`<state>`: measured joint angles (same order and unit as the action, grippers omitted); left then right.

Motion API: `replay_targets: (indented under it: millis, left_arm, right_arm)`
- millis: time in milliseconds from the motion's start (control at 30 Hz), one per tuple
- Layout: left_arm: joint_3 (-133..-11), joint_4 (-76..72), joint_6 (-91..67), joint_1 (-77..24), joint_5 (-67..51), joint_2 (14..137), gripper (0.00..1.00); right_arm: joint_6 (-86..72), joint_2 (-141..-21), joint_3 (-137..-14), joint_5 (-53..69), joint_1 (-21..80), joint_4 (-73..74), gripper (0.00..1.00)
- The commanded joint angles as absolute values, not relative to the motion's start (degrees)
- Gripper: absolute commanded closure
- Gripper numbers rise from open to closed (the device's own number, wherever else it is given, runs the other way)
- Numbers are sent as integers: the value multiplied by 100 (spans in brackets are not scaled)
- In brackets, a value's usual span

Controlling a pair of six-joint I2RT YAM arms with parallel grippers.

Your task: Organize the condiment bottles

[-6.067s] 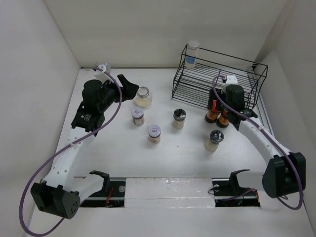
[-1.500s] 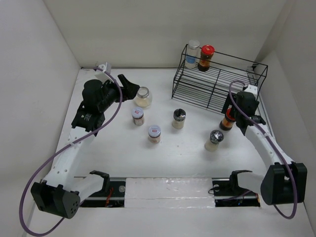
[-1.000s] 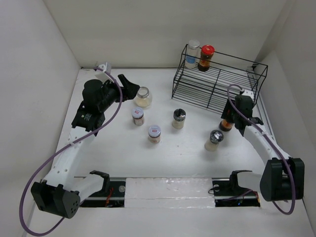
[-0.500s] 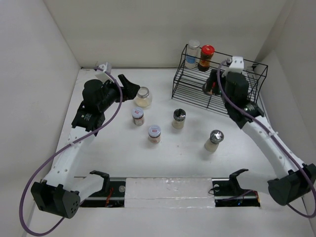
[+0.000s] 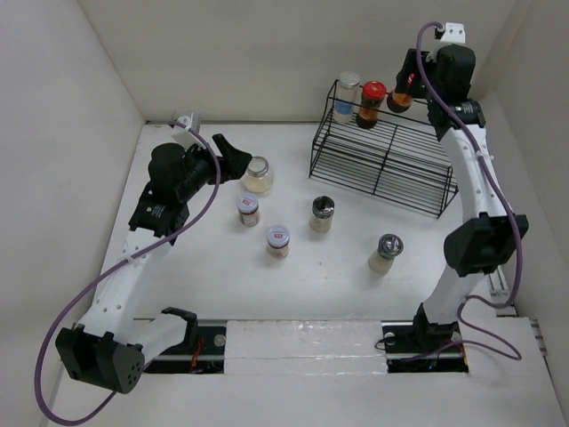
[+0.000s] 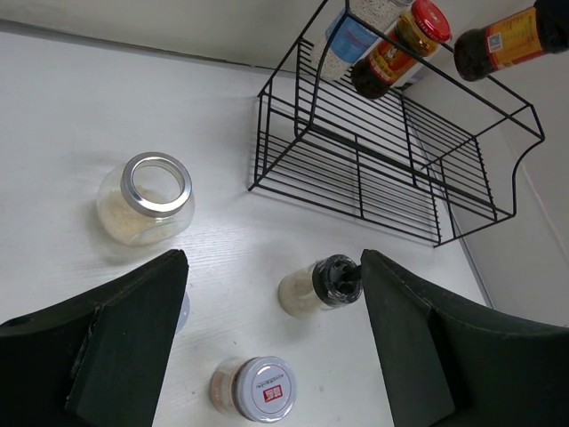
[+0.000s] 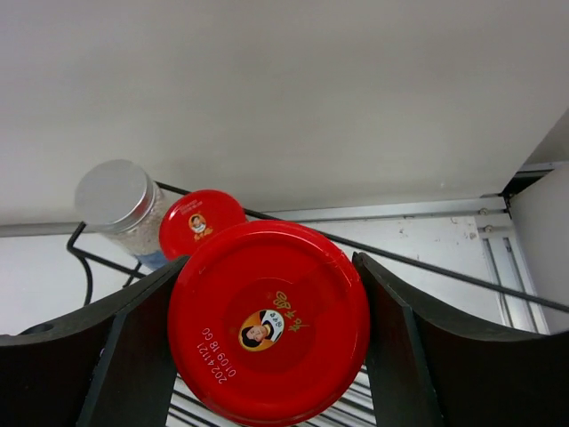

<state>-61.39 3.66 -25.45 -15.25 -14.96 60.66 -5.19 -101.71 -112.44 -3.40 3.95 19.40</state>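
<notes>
The top shelf is free beside the standing red-capped jar, so my right gripper will next lower the bottle of dark sauce and ease it toward that jar onto the rack's wires.
My right gripper (image 5: 412, 84) is shut on a red-capped bottle of dark sauce (image 5: 401, 96), held in the air over the top shelf of the black wire rack (image 5: 391, 158). In the right wrist view its red cap (image 7: 269, 334) fills the gap between both fingers. On that shelf stand a blue-labelled jar (image 5: 346, 96) and another red-capped jar (image 5: 372, 103). My left gripper (image 5: 233, 158) hangs open and empty beside a wide silver-rimmed jar (image 5: 258, 174). On the table stand two white-lidded jars (image 5: 247, 210) (image 5: 278, 241) and two dark-topped shakers (image 5: 322, 213) (image 5: 386, 253).
White walls enclose the table on the left, back and right. The rack's lower shelf (image 6: 356, 169) holds nothing. In the left wrist view the held bottle (image 6: 507, 37) hangs right of the shelved red-capped jar (image 6: 400, 49).
The right arm has gripped the red-capped bottle beside the rack and lifted it up and back over the top shelf. The left arm has not moved.
</notes>
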Motion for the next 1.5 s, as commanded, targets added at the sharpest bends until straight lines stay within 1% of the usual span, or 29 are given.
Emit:
replay_targets:
  millis: [0,200,567,767,933,1000,1133,1200,1467]
  left_arm:
    - [-6152,158,-2522,-1494,-1494,5933,25]
    - [-6152,158,-2522,-1494,-1494,5933,25]
    - [-6100,158,-2522,-1494,-1564,5933,25]
    - [-6100,158,-2522,-1494,-1564,5933,25]
    - [-6100,158,-2522,-1494,-1564,5933,25]
    - [-6100,158,-2522,-1494,-1564,5933,25]
    - [-6100,158,-2522,-1494,-1512,5933,25]
    - [-6100,158,-2522,-1494,-1512,5933,25]
    - [-6100,158,-2522,-1494,-1512,5933,25]
  right_arm:
    - [-334,-10247,-12444,-18,326,1722,42]
    - [-334,-10669,-12990,123,132,1915,42]
    - [-176,-11056,-12744,53,79,1978,42]
    - [-176,-11346,-12797,316,26,2153,42]
    - [-176,-11399,-12665,316,26,2153,40]
    - [-176,-11470,-12665,316,26,2153,37]
    - [-176,-11663,-12718,264,26,2276,37]
    - [-176,-11663,-12718,264,79,2347,36]
    - [-176,-11865,-12718,369,79,2505,26]
